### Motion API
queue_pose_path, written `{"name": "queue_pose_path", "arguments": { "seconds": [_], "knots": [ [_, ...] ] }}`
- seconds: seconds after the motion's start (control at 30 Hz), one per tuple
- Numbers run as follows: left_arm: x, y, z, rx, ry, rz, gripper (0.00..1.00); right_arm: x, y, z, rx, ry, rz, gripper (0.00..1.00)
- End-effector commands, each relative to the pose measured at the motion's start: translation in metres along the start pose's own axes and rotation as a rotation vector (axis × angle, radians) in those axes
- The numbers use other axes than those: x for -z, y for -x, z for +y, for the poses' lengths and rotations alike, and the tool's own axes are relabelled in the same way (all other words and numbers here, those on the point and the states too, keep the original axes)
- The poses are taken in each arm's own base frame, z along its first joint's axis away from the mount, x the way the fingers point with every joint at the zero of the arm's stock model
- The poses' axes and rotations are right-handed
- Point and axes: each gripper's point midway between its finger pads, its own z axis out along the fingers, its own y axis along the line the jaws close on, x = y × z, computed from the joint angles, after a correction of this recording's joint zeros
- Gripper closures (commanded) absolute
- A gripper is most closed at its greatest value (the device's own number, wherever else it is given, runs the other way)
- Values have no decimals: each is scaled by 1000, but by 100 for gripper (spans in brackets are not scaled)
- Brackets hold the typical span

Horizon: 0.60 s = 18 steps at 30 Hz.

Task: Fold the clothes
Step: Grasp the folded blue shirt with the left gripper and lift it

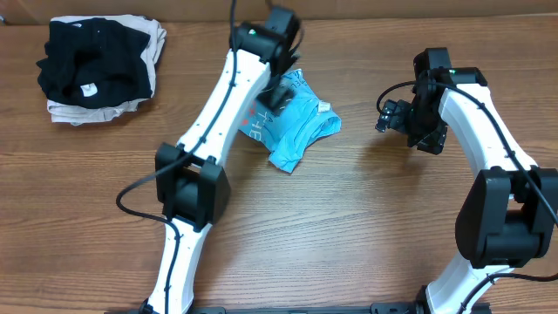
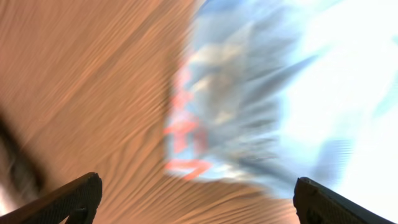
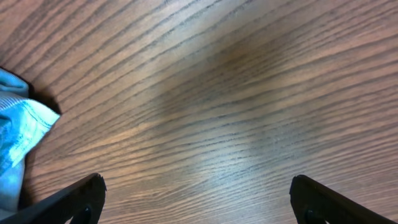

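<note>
The robot's left gripper should move across the shirt and down onto the shirt's end, toward the right gripper.
The clothes, a light sky-blue T-shirt (image 1: 292, 122), lie crumpled in a heap at the middle of the table, white and coral lettering showing. My left gripper (image 1: 281, 87) hovers over its upper left part, open, nothing between its fingers. In the left wrist view the shirt (image 2: 249, 99) is motion-blurred, coral letters facing up, and the left gripper (image 2: 199, 193) is spread wide above the shirt's edge. My right gripper (image 1: 390, 116) stands open to the right of the shirt, apart from it. The right wrist view shows a shirt edge (image 3: 15, 137) at far left and the right gripper (image 3: 198, 190) empty.
A black garment with a white tag (image 1: 87, 65) lies on a beige folded garment (image 1: 139, 30) at the back left of the wooden table (image 1: 366, 218). Both arms' bases stand at the near edge.
</note>
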Motion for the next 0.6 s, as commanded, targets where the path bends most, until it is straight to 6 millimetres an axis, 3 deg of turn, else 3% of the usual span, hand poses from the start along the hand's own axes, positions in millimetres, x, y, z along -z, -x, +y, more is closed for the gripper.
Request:
{"name": "queue_pose_path", "arguments": {
  "seconds": [0.0,0.27,0.57],
  "knots": [
    [22,19,-62,-118,-229,-99,0,19,11,4,0,24,-66,0],
    [-20,0,-106,-213,-233,4,0,20,15,-3,-21,23,-69,0],
    [-57,-5,-120,-239,-199,12,0,21,19,-33,-96,5,-49,0]
  ]
}}
